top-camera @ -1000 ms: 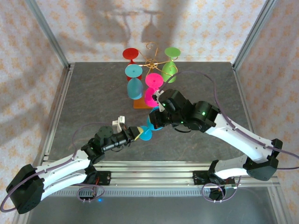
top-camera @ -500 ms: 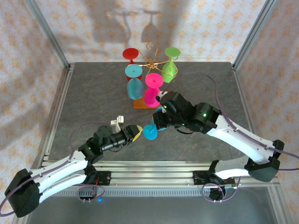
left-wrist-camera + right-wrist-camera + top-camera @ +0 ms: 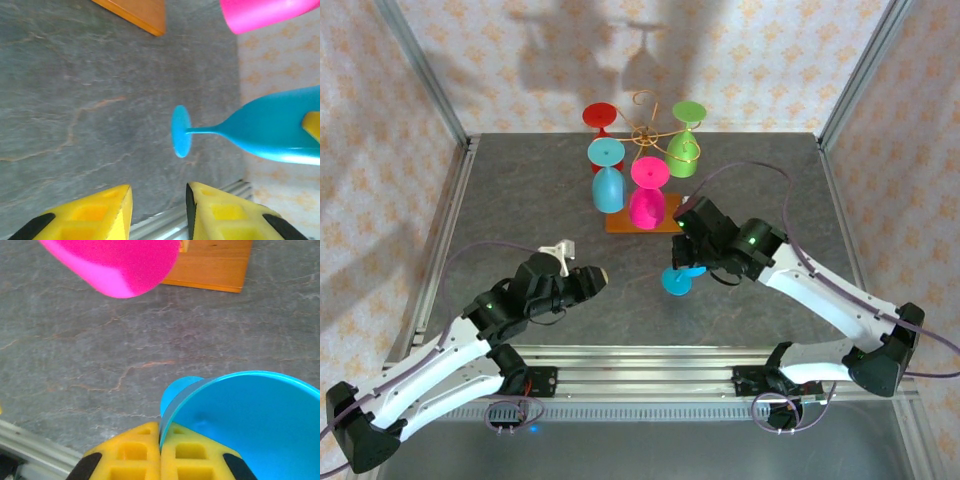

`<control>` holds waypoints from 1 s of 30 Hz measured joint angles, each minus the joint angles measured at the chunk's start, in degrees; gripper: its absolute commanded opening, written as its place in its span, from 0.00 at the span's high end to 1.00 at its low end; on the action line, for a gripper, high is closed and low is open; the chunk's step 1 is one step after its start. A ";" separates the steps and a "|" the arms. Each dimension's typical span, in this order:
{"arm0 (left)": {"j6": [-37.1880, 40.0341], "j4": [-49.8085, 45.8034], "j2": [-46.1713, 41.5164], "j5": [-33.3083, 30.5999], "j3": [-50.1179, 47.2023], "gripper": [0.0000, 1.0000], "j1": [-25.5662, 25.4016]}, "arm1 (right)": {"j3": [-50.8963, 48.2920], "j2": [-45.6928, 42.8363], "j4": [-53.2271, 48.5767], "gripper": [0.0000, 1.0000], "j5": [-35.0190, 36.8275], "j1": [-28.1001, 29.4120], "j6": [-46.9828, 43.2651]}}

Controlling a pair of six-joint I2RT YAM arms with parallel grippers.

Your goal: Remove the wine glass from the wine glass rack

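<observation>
My right gripper lowers slightly outward next, stands the cyan wine glass (image 3: 677, 281) on its foot and releases the glass's rim, as the clear tabletop lies below my gripper.
My right gripper (image 3: 160, 427) is shut on the rim of a cyan wine glass (image 3: 245, 420), pinching the thin bowl wall between its yellow fingers. In the top view this wine glass (image 3: 677, 281) hangs over the table in front of the wine glass rack (image 3: 642, 131), clear of its gold wire arms. From the left wrist the glass (image 3: 270, 130) lies sideways, its round foot pointing left. That left gripper (image 3: 597, 277) is open and empty, a short way left of the foot.
The rack's orange-brown wooden base (image 3: 638, 222) stands at the back middle. On the rack hang a pink glass (image 3: 647, 195), a light blue glass (image 3: 607, 178), a red glass (image 3: 599, 118) and a green glass (image 3: 685, 142). Metal rails run along the near edge (image 3: 640, 375).
My left gripper has opened, let go of the cyan glass's foot and drawn back to the left. My right gripper has carried the glass to the right, away from it.
</observation>
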 measured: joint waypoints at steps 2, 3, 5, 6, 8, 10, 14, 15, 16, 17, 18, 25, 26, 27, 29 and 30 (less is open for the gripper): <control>1.57 -2.82 0.00 -1.09 0.66 0.66 0.00 | -0.11 0.28 0.55 1.00 0.46 -1.01 -0.33; 2.29 -4.22 0.00 -1.49 0.90 0.66 0.00 | -0.11 0.59 0.94 1.00 0.63 -1.49 -0.57; 3.43 -6.08 0.00 -2.23 1.09 0.66 0.00 | -0.09 1.64 1.53 1.00 0.87 -2.36 -1.18; 3.87 -7.04 0.00 -2.56 1.20 0.66 0.00 | 0.00 2.58 1.66 1.00 1.05 -2.80 -1.53; 4.50 -8.07 0.00 -2.78 1.29 0.66 0.00 | 0.20 4.31 1.84 1.00 1.27 -3.34 -2.08; 5.16 -9.07 0.00 -2.99 1.40 0.66 0.00 | 0.48 6.32 1.84 1.00 1.75 -3.74 -2.84; 5.73 -10.49 0.00 -4.04 1.81 0.66 0.11 | 1.07 9.09 2.08 1.00 2.38 -3.85 -4.07; 5.77 -10.78 0.00 -4.13 1.88 0.66 0.11 | 1.18 9.46 2.32 1.00 2.54 -3.85 -4.33; 5.79 -10.93 0.00 -4.22 1.90 0.66 0.31 | 1.33 9.79 2.47 1.00 2.69 -3.85 -4.57; 5.88 -10.95 0.00 -4.24 1.90 0.66 0.37 | 1.44 10.10 2.69 1.00 2.80 -3.85 -4.72; 6.10 -10.95 0.00 -4.26 1.90 0.66 0.39 | 1.55 10.54 2.97 1.00 2.93 -3.85 -5.03; 6.80 -10.99 0.72 -4.26 2.03 0.67 0.76 | 1.97 13.31 4.76 1.00 3.63 -4.17 -6.10; 6.82 -11.04 0.94 -4.28 2.03 0.66 0.87 | 1.97 13.62 4.90 1.00 3.63 -4.31 -6.16; 6.82 -11.06 1.07 -4.26 2.03 0.66 1.05 | 1.99 13.88 5.01 1.00 3.63 -4.46 -6.16; 6.82 -11.26 1.33 -4.26 2.19 0.66 1.20 | 1.97 14.36 5.25 1.00 3.65 -4.76 -6.21; 6.82 -11.41 1.42 -4.26 2.34 0.66 1.22 | 1.99 14.58 5.33 1.00 3.63 -4.92 -6.38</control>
